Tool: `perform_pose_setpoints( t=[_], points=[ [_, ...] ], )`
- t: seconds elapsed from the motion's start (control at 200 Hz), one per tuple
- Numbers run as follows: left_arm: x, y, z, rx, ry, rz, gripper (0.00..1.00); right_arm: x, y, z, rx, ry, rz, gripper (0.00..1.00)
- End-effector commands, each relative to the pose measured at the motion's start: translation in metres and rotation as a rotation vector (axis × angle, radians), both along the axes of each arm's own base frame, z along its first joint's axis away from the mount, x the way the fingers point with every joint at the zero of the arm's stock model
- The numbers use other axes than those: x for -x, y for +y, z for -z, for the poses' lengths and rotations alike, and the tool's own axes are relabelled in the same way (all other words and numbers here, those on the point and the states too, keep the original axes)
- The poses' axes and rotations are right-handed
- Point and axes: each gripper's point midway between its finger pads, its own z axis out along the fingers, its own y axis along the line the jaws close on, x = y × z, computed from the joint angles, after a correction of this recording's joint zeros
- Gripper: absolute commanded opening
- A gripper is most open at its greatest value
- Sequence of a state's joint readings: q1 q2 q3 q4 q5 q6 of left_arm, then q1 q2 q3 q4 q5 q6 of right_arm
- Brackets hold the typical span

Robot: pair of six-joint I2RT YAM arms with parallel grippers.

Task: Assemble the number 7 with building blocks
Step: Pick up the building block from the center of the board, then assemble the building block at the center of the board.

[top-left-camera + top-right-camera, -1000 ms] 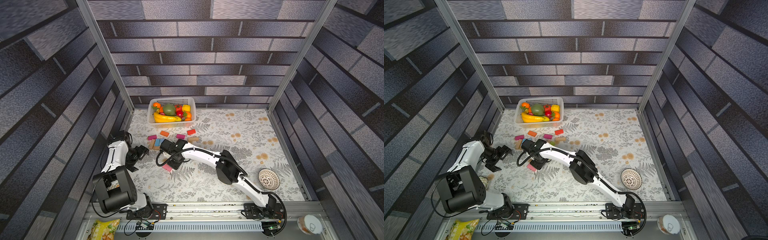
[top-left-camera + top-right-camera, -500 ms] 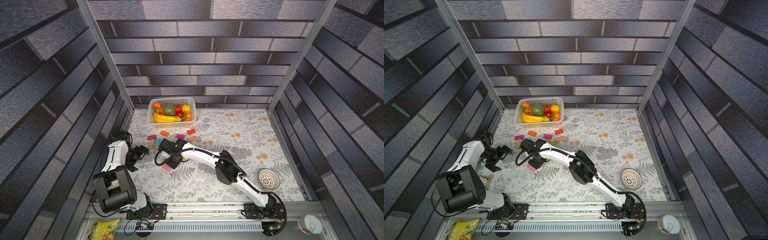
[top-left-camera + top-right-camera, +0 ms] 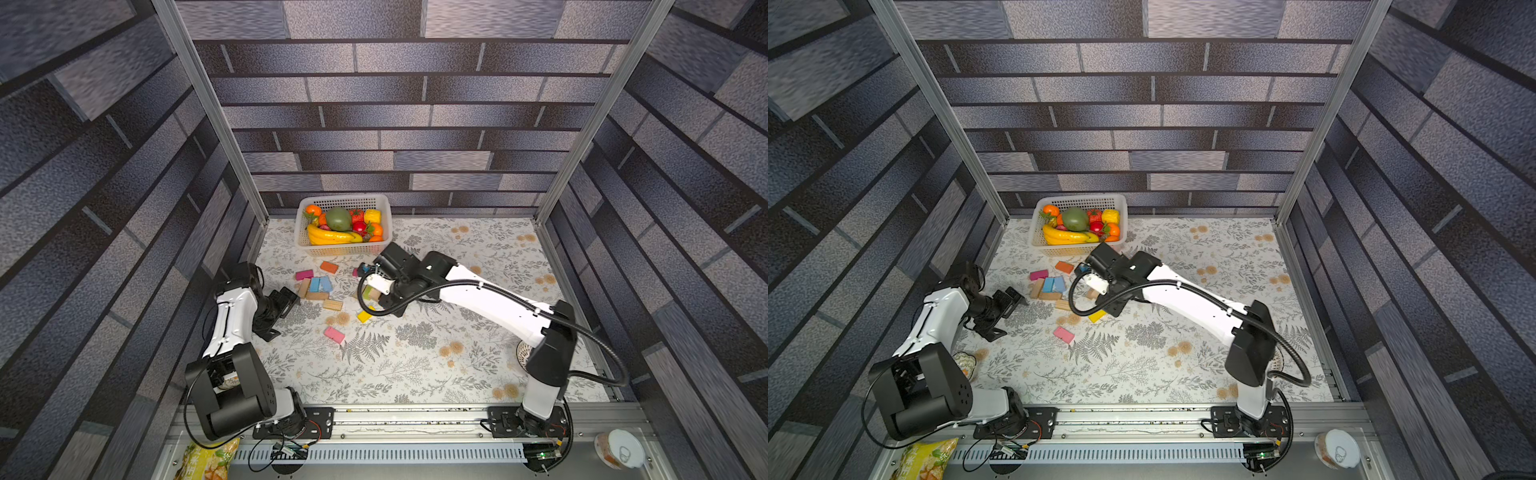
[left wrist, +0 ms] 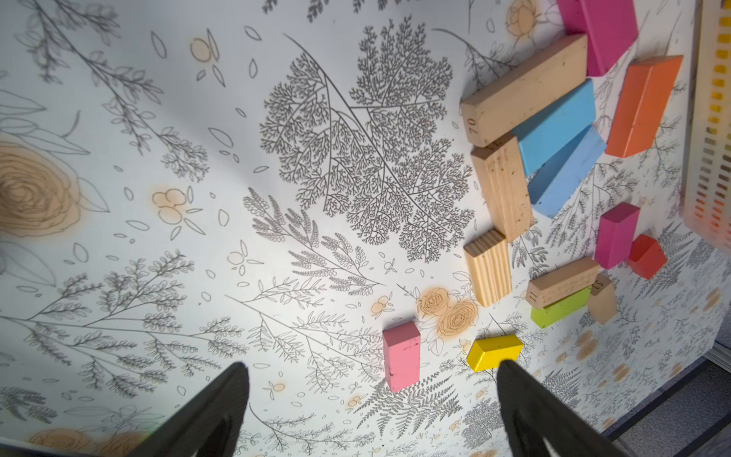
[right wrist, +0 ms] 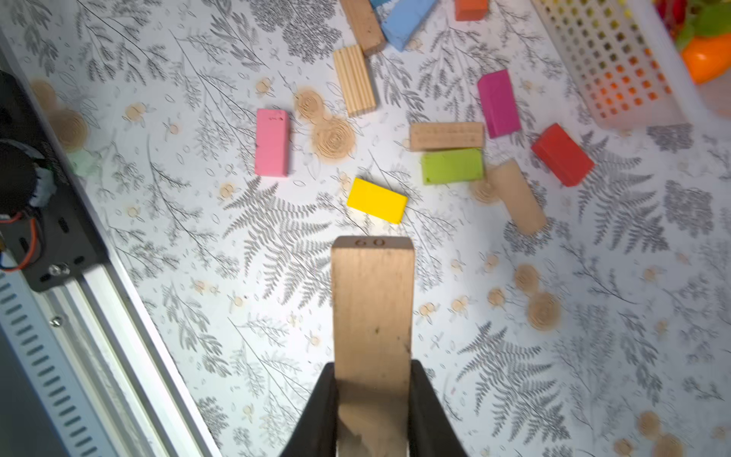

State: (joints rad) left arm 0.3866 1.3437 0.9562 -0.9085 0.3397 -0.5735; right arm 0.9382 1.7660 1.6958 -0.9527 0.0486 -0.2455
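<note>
My right gripper moves outward, turns and lowers its block at the end of the tan block between green and red next, where the cloth is bare.
My right gripper [image 5: 372, 364] is shut on a plain tan block [image 5: 372, 300] stamped 60, held above the cloth. In both top views its wrist [image 3: 399, 270] hovers right of the loose building blocks. Ahead of it lie a yellow block [image 5: 376, 200], a pink one [image 5: 271, 142], a green one [image 5: 452, 166] and a red one [image 5: 561, 160]. Further left sit tan, blue [image 3: 320, 284], magenta [image 3: 304, 274] and orange [image 3: 328, 267] blocks. The blocks lie scattered; no number 7 shows. My left gripper [image 4: 371, 364] stands open and holds nothing, low at the left [image 3: 286, 297].
A white basket [image 3: 345, 249] of toy fruit stands at the back, close behind my right wrist. A round woven piece [image 3: 521, 353] shows partly behind the right arm. The metal rail [image 3: 415, 415] runs along the front, with a snack bag [image 3: 208, 459] and a can [image 3: 619, 449] beyond it.
My right gripper closed on the tan block and the arm drew back to the right and away from the left cluster, carrying it. The left arm has moved only slightly, its elbow toward the front.
</note>
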Motion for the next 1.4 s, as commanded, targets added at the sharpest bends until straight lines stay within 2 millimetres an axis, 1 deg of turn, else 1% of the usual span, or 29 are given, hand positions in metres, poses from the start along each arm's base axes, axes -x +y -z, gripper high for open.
perform_pose_setpoints(
  t=[0.0,0.04,0.085,0.185,0.24,0.356,0.421,0.476,0.521,0.536,0.541,0.556,0.631,0.721,0.832,0.922,1.037,1.172,1.398],
  points=[
    [-0.005,-0.007,-0.004,0.013,-0.054,0.014,1.00,-0.023,-0.045,0.046,0.141,-0.064,-0.104,0.00],
    [-0.006,-0.008,-0.005,0.010,-0.054,0.023,1.00,-0.037,-0.058,0.051,0.168,-0.116,-0.110,0.00],
    [-0.006,-0.011,-0.006,0.005,-0.054,0.037,1.00,-0.048,-0.067,0.059,0.197,-0.152,-0.147,0.00],
    [-0.006,-0.015,-0.007,-0.005,-0.053,0.064,1.00,-0.068,-0.075,0.078,0.272,-0.214,-0.262,0.00],
    [-0.005,-0.018,-0.006,-0.012,-0.046,0.080,1.00,-0.081,-0.074,0.086,0.285,-0.216,-0.284,0.00],
    [-0.001,-0.024,-0.004,-0.022,-0.027,0.114,1.00,-0.112,-0.072,0.101,0.273,-0.191,-0.268,0.00],
    [0.000,-0.027,-0.004,-0.035,-0.017,0.141,1.00,-0.119,-0.065,0.109,0.254,-0.185,-0.333,0.00],
    [0.001,-0.029,-0.004,-0.048,-0.011,0.164,1.00,-0.122,-0.058,0.120,0.250,-0.210,-0.410,0.00],
    [0.002,-0.030,-0.005,-0.054,-0.004,0.182,1.00,-0.131,-0.056,0.128,0.258,-0.235,-0.432,0.00],
    [0.002,-0.030,-0.005,-0.057,0.000,0.187,1.00,-0.134,-0.054,0.126,0.258,-0.247,-0.432,0.00],
    [0.002,-0.030,-0.005,-0.057,0.001,0.189,1.00,-0.135,-0.055,0.133,0.264,-0.234,-0.433,0.00],
    [0.002,-0.029,-0.005,-0.060,0.006,0.191,1.00,-0.136,-0.055,0.142,0.271,-0.217,-0.433,0.00],
    [0.004,-0.028,-0.006,-0.074,0.024,0.208,1.00,-0.149,-0.055,0.148,0.258,-0.188,-0.411,0.00],
    [0.006,-0.025,-0.005,-0.083,0.040,0.214,1.00,-0.161,-0.055,0.154,0.256,-0.203,-0.421,0.00],
    [0.005,-0.026,-0.003,-0.077,0.044,0.223,1.00,-0.170,-0.055,0.158,0.232,-0.198,-0.429,0.00],
    [0.004,-0.026,-0.002,-0.072,0.046,0.226,1.00,-0.174,-0.057,0.165,0.238,-0.187,-0.435,0.00],
    [0.000,-0.023,-0.002,-0.070,0.048,0.230,1.00,-0.172,-0.055,0.170,0.233,-0.176,-0.458,0.00],
    [-0.007,-0.022,-0.004,-0.064,0.039,0.229,1.00,-0.175,-0.055,0.172,0.244,-0.175,-0.466,0.00],
    [-0.007,-0.020,-0.002,-0.060,0.043,0.227,1.00,-0.178,-0.054,0.178,0.242,-0.161,-0.466,0.00]
  ],
)
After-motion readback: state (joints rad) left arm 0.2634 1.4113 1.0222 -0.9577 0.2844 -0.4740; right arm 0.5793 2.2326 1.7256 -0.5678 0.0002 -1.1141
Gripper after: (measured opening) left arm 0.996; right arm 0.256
